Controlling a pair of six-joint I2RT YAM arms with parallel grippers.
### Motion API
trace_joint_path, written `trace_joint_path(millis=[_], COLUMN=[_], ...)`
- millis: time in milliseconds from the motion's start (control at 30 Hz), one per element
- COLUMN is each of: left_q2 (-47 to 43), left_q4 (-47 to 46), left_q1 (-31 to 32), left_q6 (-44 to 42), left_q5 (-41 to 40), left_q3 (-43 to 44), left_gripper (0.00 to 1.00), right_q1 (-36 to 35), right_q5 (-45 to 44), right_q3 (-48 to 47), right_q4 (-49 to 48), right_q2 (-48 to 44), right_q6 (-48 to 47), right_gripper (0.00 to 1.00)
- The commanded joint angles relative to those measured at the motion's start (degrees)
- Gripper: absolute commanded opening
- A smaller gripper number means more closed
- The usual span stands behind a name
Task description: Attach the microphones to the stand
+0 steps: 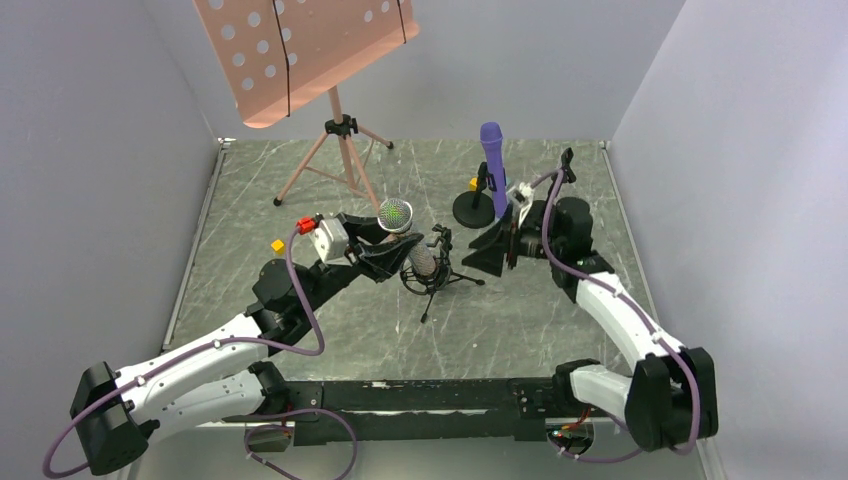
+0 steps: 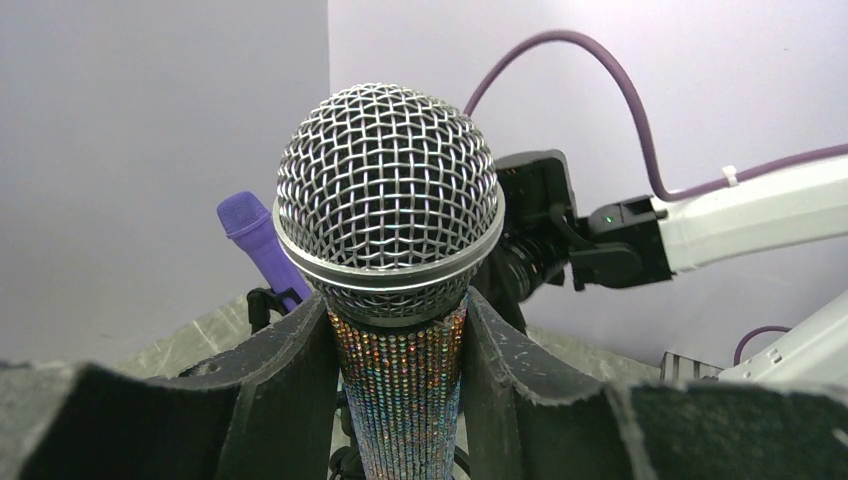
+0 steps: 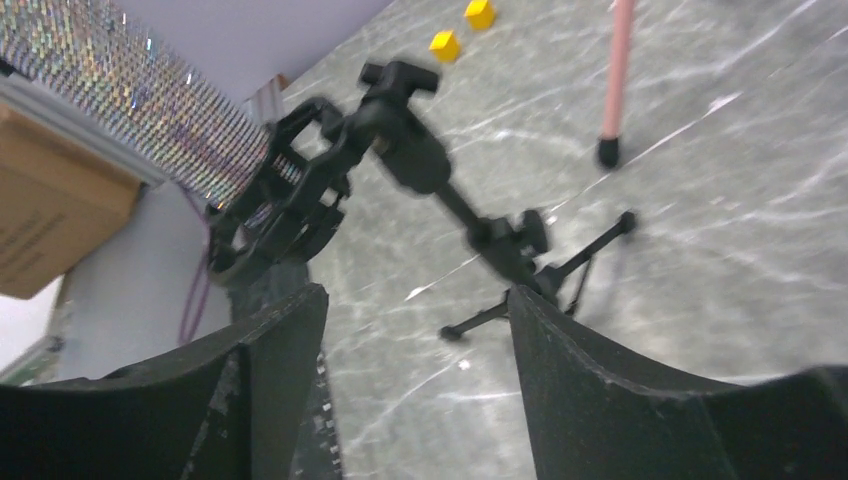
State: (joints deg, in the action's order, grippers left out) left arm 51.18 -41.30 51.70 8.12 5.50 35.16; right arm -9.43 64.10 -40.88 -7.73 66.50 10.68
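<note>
My left gripper lowers the glittery bronze microphone next, sliding it deeper before releasing it. Much of the microphone's body stands above the tripod stand's clip.
My left gripper (image 1: 398, 248) is shut on the glittery bronze microphone (image 2: 400, 380), gripping its body just below the silver mesh head (image 1: 396, 214). The microphone's lower body sits at the clip of the small black tripod stand (image 1: 432, 275); in the right wrist view the glittery body (image 3: 130, 90) meets that stand's clip (image 3: 290, 195). The purple microphone (image 1: 493, 165) stands upright in a black round-base stand (image 1: 474, 208) and shows in the left wrist view (image 2: 262, 250). My right gripper (image 1: 500, 245) is open and empty, just right of the tripod stand. The mint-green microphone is out of view.
A pink perforated music stand (image 1: 300, 50) on a tripod stands at the back left. Small yellow cubes lie on the marble floor (image 1: 278, 246) (image 3: 445, 45). Grey walls enclose the workspace on three sides.
</note>
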Motion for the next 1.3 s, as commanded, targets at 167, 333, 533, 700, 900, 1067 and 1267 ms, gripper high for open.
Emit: trace_joint_path(millis=[167,333,533,700,900,1067,1267], left_q2=[3.1,2.6,2.7,3.2,4.0,5.7,8.8], left_q4=[15.0,15.4,15.2,14.6,13.8,14.5,12.2], left_q1=[0.3,0.5,0.7,1.0,1.2,1.2,1.2], left_q6=[-4.0,-3.7,-3.6,-3.2,-2.7,-2.0,0.0], left_q5=[0.2,-0.3,-0.6,-0.5,-0.3,1.7,3.0], left_q3=[-1.1,-1.3,-1.1,-1.3,-2.0,-2.4,-5.2], left_gripper=[0.00,0.00,0.00,0.00,0.00,0.00,0.00], right_q1=[-5.2,-7.7,-9.2,-11.2,-12.5,-12.5,-12.5], right_q5=[-7.2,-5.1,-5.5,-4.9,-3.5,-3.2,-3.2], right_q3=[8.8,12.8,16.1,16.7,17.3,17.7,17.6], right_q4=[-10.8,-21.8,-35.2,-40.4,-44.4,-46.4,-45.8], right_q2=[-3.1,-2.7,-1.5,-1.0,-0.1,0.0,0.0], right_q6=[17.6,27.6,38.7,42.6,45.7,46.8,45.8], right_gripper=[0.51,0.46,0.45,0.45,0.45,0.44,0.44])
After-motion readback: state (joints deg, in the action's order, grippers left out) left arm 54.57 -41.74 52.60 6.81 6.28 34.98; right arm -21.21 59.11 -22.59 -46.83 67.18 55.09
